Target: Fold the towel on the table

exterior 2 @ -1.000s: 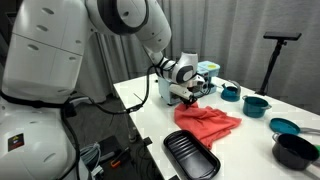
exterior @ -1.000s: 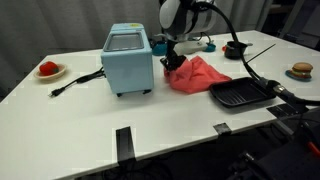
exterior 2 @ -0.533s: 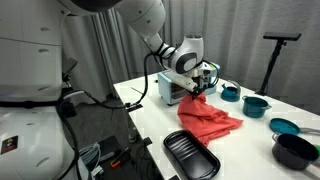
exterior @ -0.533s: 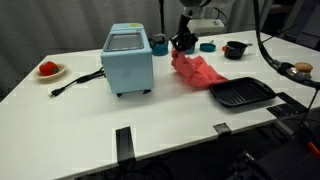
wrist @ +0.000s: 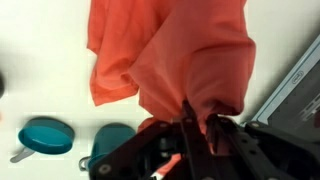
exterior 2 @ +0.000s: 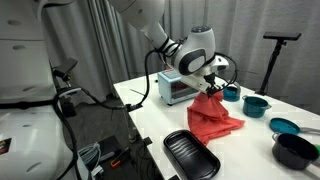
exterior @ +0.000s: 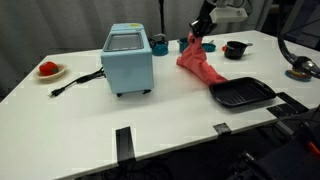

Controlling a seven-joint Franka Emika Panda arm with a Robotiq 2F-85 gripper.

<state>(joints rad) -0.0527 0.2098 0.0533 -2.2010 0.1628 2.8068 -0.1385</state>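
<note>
The towel's lower part (exterior 2: 214, 127) rests on the tabletop, so the robot's gripper should next move down toward the grill pan, lay the towel's raised edge over that part and release it.
The coral-red towel (exterior: 200, 66) hangs from my gripper (exterior: 203, 27), lifted by one corner, with its lower part still resting on the white table (exterior: 150, 115). In an exterior view the towel (exterior 2: 213, 112) drapes down from the gripper (exterior 2: 213, 78) above the table (exterior 2: 140, 95). In the wrist view the jaws (wrist: 197, 122) are shut on a bunched fold of the towel (wrist: 170, 50), which hangs below them.
A light blue box appliance (exterior: 128, 58) stands beside the towel. A black grill pan (exterior: 241, 94) lies near the towel's low end. Teal and black pots (exterior 2: 258, 104) sit behind. A plate with red food (exterior: 49, 70) is far off. Black tape strips (exterior: 123, 143) mark the table's edge.
My gripper has risen and moved away from the blue appliance, carrying the towel's corner with it. The towel went from a rumpled heap to a hanging drape.
</note>
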